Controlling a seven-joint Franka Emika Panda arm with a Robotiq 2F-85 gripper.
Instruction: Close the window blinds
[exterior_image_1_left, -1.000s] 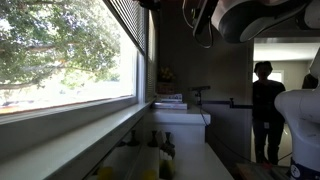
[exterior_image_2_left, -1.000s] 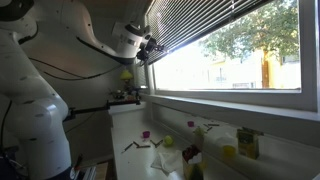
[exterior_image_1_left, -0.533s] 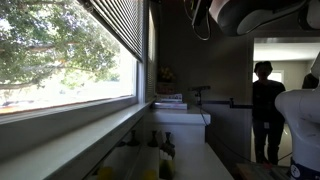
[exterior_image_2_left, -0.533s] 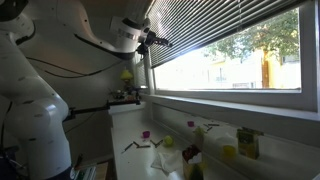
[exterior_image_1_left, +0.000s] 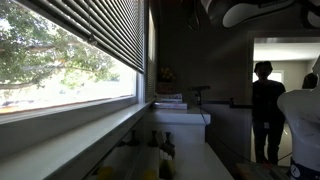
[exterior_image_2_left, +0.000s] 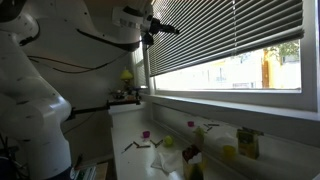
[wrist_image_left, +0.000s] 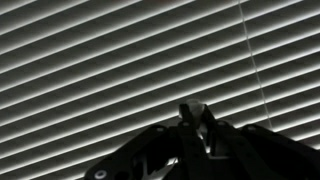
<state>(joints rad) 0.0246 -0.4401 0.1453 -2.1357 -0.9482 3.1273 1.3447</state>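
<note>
My gripper will move up along the upper slats and let go of the small pale piece there, because bare glass still shows below the lower edge of the blinds.
The window blinds are grey-white horizontal slats. They cover the upper part of the large window in both exterior views and fill the wrist view. Below their lower edge, bare glass shows trees. My gripper is high at the window's upper corner, close to the slats. In the wrist view its fingers are together, pinching a small pale piece that looks like the end of the blinds' cord. In an exterior view only my arm shows at the top.
A white counter under the sill holds small coloured items and cups. A person stands in a doorway at the back. The robot's white base is beside the counter.
The blinds have come down steadily over the glass, and their lower edge is much lower now. My gripper has risen towards the top corner of the window.
</note>
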